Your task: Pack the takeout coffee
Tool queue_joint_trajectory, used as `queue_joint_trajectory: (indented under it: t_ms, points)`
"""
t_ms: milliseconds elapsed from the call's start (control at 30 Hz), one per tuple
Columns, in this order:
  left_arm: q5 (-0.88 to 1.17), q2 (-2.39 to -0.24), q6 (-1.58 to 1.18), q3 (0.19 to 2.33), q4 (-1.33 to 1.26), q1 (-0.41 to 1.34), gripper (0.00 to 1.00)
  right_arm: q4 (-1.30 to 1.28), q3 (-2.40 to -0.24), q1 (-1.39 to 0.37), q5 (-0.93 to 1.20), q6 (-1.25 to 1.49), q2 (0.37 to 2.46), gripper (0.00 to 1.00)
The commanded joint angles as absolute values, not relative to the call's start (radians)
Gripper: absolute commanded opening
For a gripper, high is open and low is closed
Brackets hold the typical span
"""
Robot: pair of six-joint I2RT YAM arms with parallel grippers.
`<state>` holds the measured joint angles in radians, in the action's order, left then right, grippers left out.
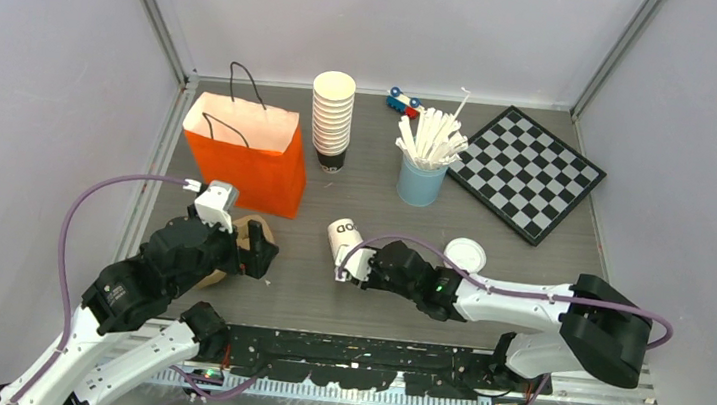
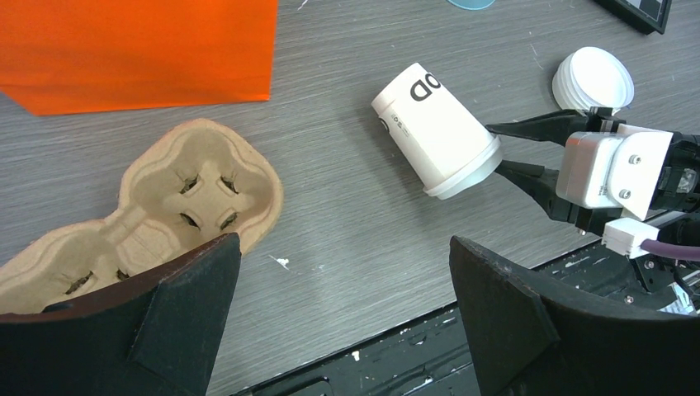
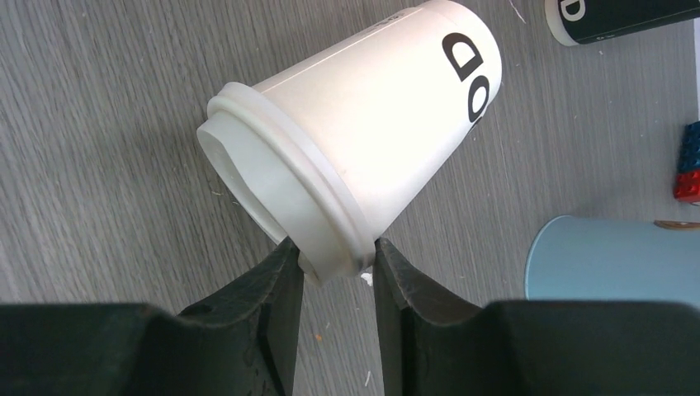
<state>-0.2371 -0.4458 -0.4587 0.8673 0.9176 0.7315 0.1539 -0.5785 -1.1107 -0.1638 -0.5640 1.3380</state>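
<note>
My right gripper moves up and outward next and turns the coffee upright, since it lies sideways. Then it lowers and releases the coffee on the tabletop near the light-blue cup.
One takeout coffee (image 1: pixel 340 237) lies on its side mid-table, a white paper cup (image 3: pixel 363 140) with black letters and a white sip lid. My right gripper (image 3: pixel 334 264) has both fingertips pressed against opposite sides of the lid's rim (image 2: pixel 470 169), low over the table. The left gripper (image 2: pixel 342 280) is wide open with nothing between its fingers. It hovers at the near left, just over the edge of a brown pulp cup carrier (image 2: pixel 190 186). An orange paper bag (image 1: pixel 249 151) stands upright behind the carrier.
A round white lid (image 1: pixel 466 254) lies flat just right of the right gripper. At the back stand a tall stack of cream cups (image 1: pixel 332 114), a light-blue cup of white sticks (image 1: pixel 421 181), a small toy (image 1: pixel 403 102) and a chessboard (image 1: pixel 527 170).
</note>
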Motion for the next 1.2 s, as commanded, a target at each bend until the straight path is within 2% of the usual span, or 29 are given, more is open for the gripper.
queue_joint_trajectory:
  t_ms: [0,200,367,567,867,1167]
  points:
    - [-0.26,-0.454,-0.445,0.868,0.896,0.73,1.0,0.23,-0.566,-1.109,-0.152,-0.458,1.299,0.32]
    - [-0.261,-0.455,-0.446,0.868,0.896,0.73,1.0,0.201,-0.566,-1.108,-0.182,-0.162,1.166,0.26]
    - [-0.262,-0.45,-0.448,0.866,0.895,0.73,1.0,-0.116,-0.694,-1.109,-0.263,0.311,1.045,0.29]
    - [-0.256,-0.458,-0.447,0.867,0.896,0.73,1.0,-0.351,-0.722,-1.051,-0.293,0.769,0.907,0.32]
    - [-0.259,-0.45,-0.45,0.864,0.896,0.73,1.0,-0.494,-0.699,-0.721,-0.072,0.94,0.769,0.33]
    - [-0.261,-0.458,-0.451,0.867,0.899,0.73,1.0,-0.468,-0.75,-0.417,0.269,0.963,0.955,0.33]
